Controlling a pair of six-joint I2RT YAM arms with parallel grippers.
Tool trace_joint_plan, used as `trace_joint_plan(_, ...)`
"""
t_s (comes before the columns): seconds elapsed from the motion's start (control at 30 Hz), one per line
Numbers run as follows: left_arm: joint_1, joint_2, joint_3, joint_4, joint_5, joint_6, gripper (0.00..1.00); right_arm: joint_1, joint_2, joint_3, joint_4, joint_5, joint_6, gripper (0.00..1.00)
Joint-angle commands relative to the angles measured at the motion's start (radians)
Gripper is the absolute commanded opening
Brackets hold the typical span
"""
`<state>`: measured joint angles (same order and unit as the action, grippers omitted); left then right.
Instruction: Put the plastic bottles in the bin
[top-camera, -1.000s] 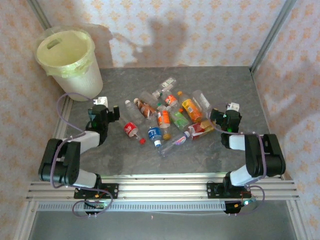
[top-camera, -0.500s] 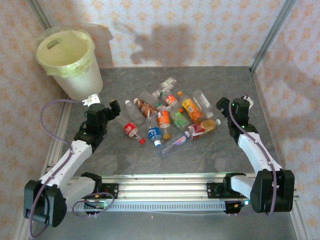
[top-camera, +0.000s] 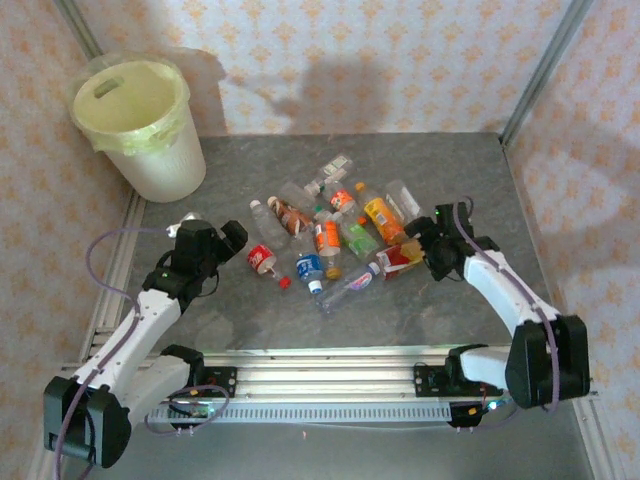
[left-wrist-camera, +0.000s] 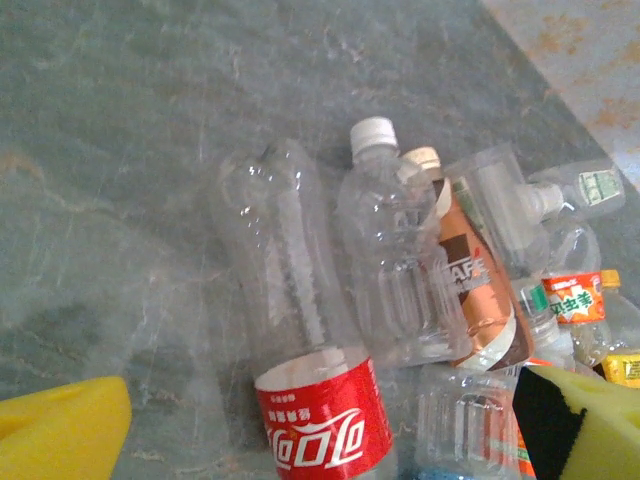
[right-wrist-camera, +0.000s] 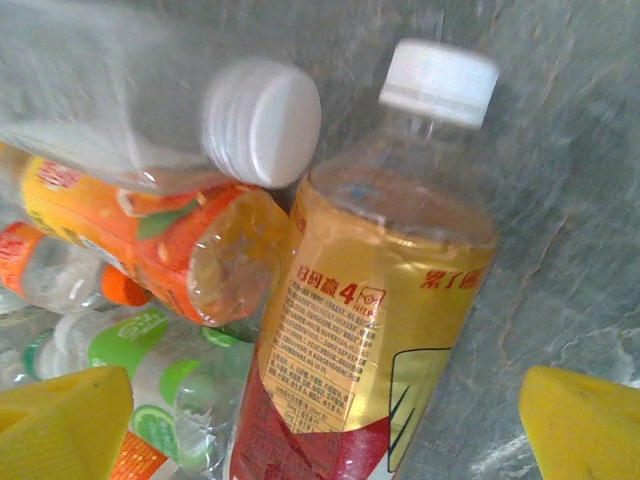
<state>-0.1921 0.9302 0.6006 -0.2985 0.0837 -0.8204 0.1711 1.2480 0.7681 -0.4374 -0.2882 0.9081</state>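
Note:
The robot will next lower its right gripper over the white-capped bottle, toward the bottle's end with the cap, and close around the bottle's upper label, as the open yellow fingers are already on both sides of it.
Several plastic bottles (top-camera: 330, 225) lie in a heap at the middle of the grey table. The cream bin (top-camera: 168, 165) with its pale yellow bag stands at the far left corner. My left gripper (top-camera: 232, 241) is open at the heap's left edge. In the left wrist view the left gripper (left-wrist-camera: 322, 435) straddles a clear red-labelled bottle (left-wrist-camera: 290, 290), yellow pads (left-wrist-camera: 60, 430) well apart from it. My right gripper (top-camera: 424, 246) is open at the heap's right edge. In the right wrist view the right gripper (right-wrist-camera: 325, 425) hangs over a white-capped, yellow-and-red-labelled bottle (right-wrist-camera: 390, 260).
Patterned walls close off the back and both sides. An aluminium rail (top-camera: 330, 370) runs along the near edge. Bare tabletop (top-camera: 250, 310) lies between the heap and the rail, and also between the heap and the bin.
Both arms have unfolded and reached in toward the heap. The left gripper rose beside the red-labelled bottle; the right moved left over the yellow-labelled bottle. Both stayed open.

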Motion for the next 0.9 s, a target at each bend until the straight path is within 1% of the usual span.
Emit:
trace_joint_plan(0.0, -0.001, 0.001, -0.022, -0.025, 0.052, -0.050, 1.00, 0.029, 0.070, 0.038, -0.023, 0.070, 0.099, 0.99)
trace_joint_plan(0.13, -0.002, -0.004, -0.040, 0.014, 0.071, -0.080, 1.00, 0.070, 0.132, 0.044, -0.039, 0.180, 0.125, 1.00)
trace_joint_plan(0.27, -0.003, 0.029, -0.076, 0.113, 0.143, -0.123, 1.00, 0.073, 0.169, 0.045, -0.019, 0.233, 0.127, 0.98)
trace_joint_plan(0.4, -0.005, 0.067, -0.072, 0.157, 0.203, -0.127, 1.00, 0.073, 0.167, 0.025, 0.035, 0.253, 0.130, 0.95)
trace_joint_plan(0.5, -0.017, 0.068, -0.073, 0.218, 0.235, -0.124, 1.00, 0.073, 0.157, -0.022, 0.093, 0.267, 0.153, 0.91)
trace_joint_plan(0.6, -0.038, 0.079, -0.040, 0.245, 0.260, -0.083, 1.00, 0.073, 0.176, -0.029, 0.097, 0.266, 0.137, 0.89)
trace_joint_plan(0.67, -0.058, 0.103, 0.002, 0.240, 0.280, -0.035, 1.00, 0.072, 0.187, -0.029, 0.115, 0.250, 0.132, 0.88)
trace_joint_plan(0.73, -0.083, 0.122, 0.026, 0.253, 0.283, -0.008, 1.00, 0.071, 0.195, -0.043, 0.153, 0.229, 0.161, 0.88)
trace_joint_plan(0.87, -0.142, 0.147, 0.024, 0.360, 0.276, -0.008, 1.00, 0.071, 0.208, -0.088, 0.204, 0.219, 0.238, 0.85)
